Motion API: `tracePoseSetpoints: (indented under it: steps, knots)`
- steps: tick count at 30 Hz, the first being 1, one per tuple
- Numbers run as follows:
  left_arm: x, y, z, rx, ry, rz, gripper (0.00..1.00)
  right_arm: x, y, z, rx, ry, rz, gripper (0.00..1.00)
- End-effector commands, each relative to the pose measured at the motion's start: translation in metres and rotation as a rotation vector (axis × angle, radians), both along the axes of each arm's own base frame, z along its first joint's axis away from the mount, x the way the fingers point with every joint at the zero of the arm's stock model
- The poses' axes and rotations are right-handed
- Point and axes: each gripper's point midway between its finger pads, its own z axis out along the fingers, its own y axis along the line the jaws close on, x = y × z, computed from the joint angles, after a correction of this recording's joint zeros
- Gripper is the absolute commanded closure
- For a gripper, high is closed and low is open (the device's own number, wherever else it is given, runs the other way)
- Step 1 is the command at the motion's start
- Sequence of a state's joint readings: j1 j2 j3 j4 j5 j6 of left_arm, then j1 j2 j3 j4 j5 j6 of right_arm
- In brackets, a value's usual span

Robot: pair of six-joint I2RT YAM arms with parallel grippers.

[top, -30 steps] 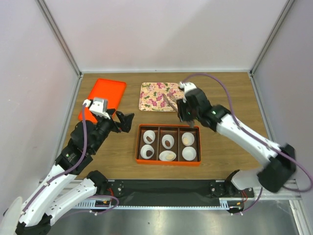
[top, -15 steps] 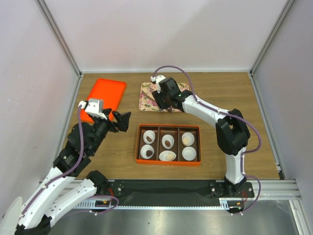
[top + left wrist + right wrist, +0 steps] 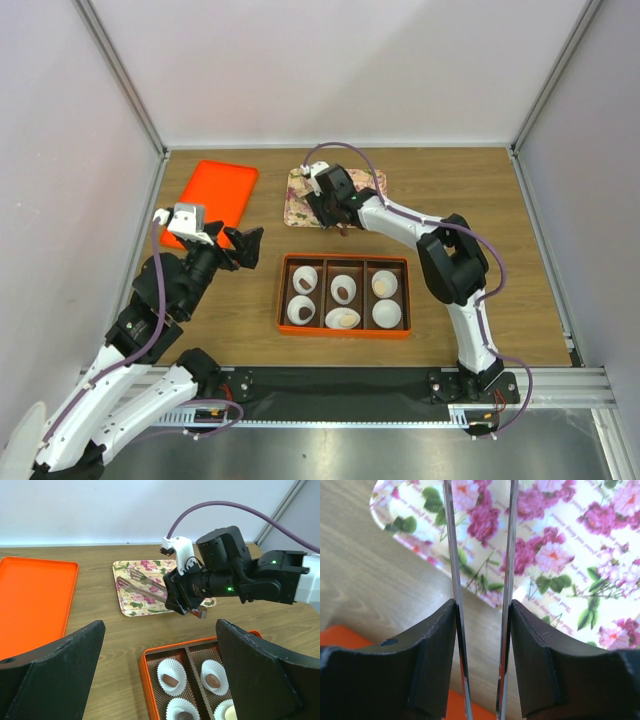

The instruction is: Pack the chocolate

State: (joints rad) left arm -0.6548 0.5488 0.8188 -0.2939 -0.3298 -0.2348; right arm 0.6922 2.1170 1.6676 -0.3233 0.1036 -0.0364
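Observation:
The right gripper moves back and to the right in the top view next, tongs over the empty paper cup (image 3: 387, 313) to release, since the others are filled.
Small dark-brown chocolates (image 3: 343, 290) sit in white paper cups inside the orange box (image 3: 343, 334); the left wrist view shows them too (image 3: 170, 680). My right gripper (image 3: 335, 215) is shut on metal tongs (image 3: 451, 555), one blade against each finger, over the near edge of the floral tray (image 3: 305, 205). The tongs (image 3: 142, 586) reach across that tray and I see nothing between their blades. My left gripper (image 3: 250, 248) is open and empty, above the table just left of the box.
An orange tray (image 3: 215, 190) lies at the back left. Some cups in the box hold pale pieces (image 3: 384, 283). The right arm arches over the table behind and to the right of the box. Walls close in the left, back and right sides.
My right gripper has swung with the tongs from behind the box's right side leftward to the floral tray. The left gripper has drifted slightly left.

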Motion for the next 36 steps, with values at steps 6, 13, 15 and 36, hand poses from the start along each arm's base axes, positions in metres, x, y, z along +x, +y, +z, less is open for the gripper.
tracePoseSetpoints:
  steps: [6, 13, 15, 36]
  knots:
    - [0.001, 0.004, 0.007, -0.015, -0.025, 0.018, 0.0, 0.033, 0.017, 0.014, -0.017, -0.095, -0.016, 0.51]
    - [0.002, 0.005, 0.007, -0.014, -0.024, 0.023, 0.0, 0.035, 0.019, 0.013, -0.019, -0.094, -0.015, 0.57]
    - [0.001, 0.005, 0.007, -0.016, -0.024, 0.024, 0.0, 0.035, 0.013, 0.011, -0.034, -0.086, -0.022, 0.62]
    - [0.003, -0.001, 0.004, -0.005, -0.014, -0.002, 0.0, -0.097, -0.101, 0.102, 0.037, -0.057, -0.133, 0.73]
